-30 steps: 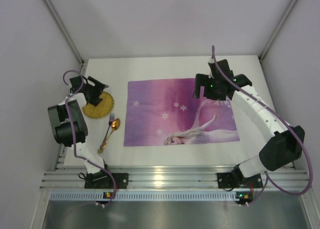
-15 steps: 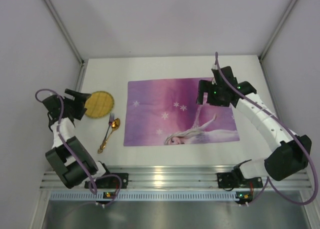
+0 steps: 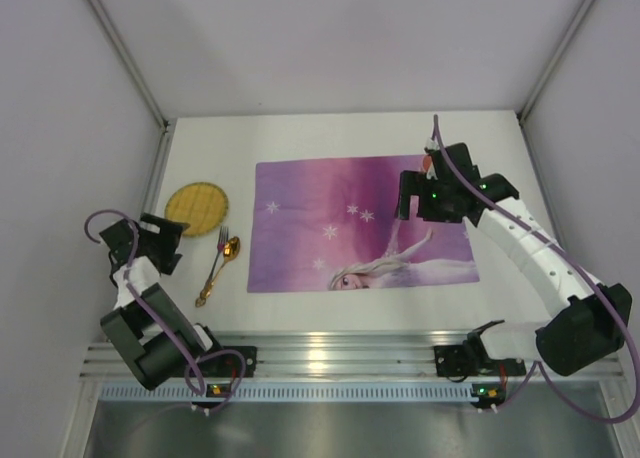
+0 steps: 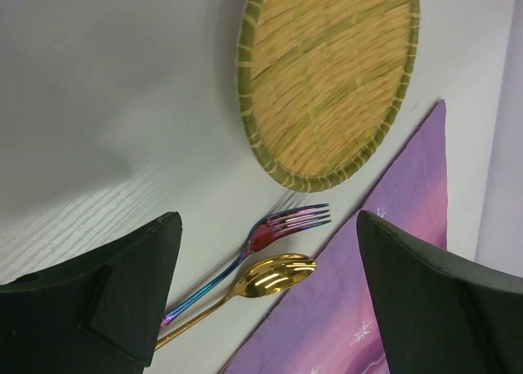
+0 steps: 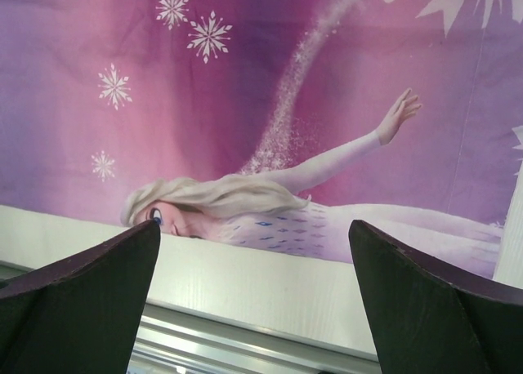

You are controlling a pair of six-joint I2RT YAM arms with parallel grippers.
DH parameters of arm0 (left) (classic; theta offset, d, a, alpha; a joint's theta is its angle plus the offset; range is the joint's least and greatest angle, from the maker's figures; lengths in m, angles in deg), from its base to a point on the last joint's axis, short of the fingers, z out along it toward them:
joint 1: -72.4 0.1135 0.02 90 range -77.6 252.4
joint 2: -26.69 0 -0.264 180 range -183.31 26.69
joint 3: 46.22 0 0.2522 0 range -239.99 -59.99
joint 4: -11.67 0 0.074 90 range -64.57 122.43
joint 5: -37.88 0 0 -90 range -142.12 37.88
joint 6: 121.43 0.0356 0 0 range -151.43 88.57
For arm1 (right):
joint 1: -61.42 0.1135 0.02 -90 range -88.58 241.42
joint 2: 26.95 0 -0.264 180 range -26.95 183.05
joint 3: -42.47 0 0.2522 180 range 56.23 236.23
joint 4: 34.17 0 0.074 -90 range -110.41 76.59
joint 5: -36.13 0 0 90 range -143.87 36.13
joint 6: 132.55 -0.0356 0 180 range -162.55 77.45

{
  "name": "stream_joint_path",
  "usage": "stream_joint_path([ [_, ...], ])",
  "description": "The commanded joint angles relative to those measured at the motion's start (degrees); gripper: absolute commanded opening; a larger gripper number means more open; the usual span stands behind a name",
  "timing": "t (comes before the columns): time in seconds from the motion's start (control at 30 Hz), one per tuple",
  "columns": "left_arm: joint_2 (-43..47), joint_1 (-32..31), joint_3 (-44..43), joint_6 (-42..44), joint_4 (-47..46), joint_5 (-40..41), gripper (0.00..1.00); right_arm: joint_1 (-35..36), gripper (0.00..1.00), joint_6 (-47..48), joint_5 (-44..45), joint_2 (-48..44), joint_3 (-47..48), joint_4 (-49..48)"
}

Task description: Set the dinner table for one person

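My left gripper moves down and outward next until its open fingers straddle the coaster's near rim [image 3: 168, 214], as that rim is closest and clear of the fork [image 3: 217, 250].
The white dinner table [image 3: 330, 133] carries a purple princess placemat [image 3: 340, 213] in its middle. A round woven straw coaster [image 3: 196, 204] lies left of the mat, and also shows in the left wrist view [image 4: 327, 72]. A rainbow fork [image 3: 217, 250] and a gold spoon [image 3: 222, 261] lie side by side between coaster and mat; the fork [image 4: 278, 231] and spoon [image 4: 270, 278] show in the left wrist view. My left gripper [image 3: 168, 250] is open and empty, near the table's left edge, left of the cutlery. My right gripper [image 3: 408, 200] is open and empty above the mat's right part [image 5: 270, 80].
Pale grey panels wall the table on three sides. A silver aluminium rail [image 3: 330, 356] runs along the near edge, with both arm bases on it. Bare white tabletop lies behind the mat and to its right [image 3: 500, 143].
My left arm has pulled back from the coaster toward the near left, leaving the coaster on the table. My right gripper has drifted slightly right and nearer over the mat.
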State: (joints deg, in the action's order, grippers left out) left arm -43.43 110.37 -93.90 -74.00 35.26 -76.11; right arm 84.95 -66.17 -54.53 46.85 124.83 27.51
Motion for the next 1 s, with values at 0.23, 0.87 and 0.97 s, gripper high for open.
stream_joint_path([
  [0.23,-3.34,0.78,7.80,-4.71,-18.69,3.59,0.95,0.20,1.00,0.68,-2.06,3.19,1.10,-0.28],
  [0.87,-31.19,-2.38,3.68,-12.63,-42.08,1.93,0.72,0.29,1.00,-0.99,-2.15,10.05,5.05,-0.28],
  [0.97,-33.49,-3.70,2.36,-13.68,-43.48,1.49,0.56,0.29,1.00,-1.17,-1.62,9.78,4.88,-0.20],
])
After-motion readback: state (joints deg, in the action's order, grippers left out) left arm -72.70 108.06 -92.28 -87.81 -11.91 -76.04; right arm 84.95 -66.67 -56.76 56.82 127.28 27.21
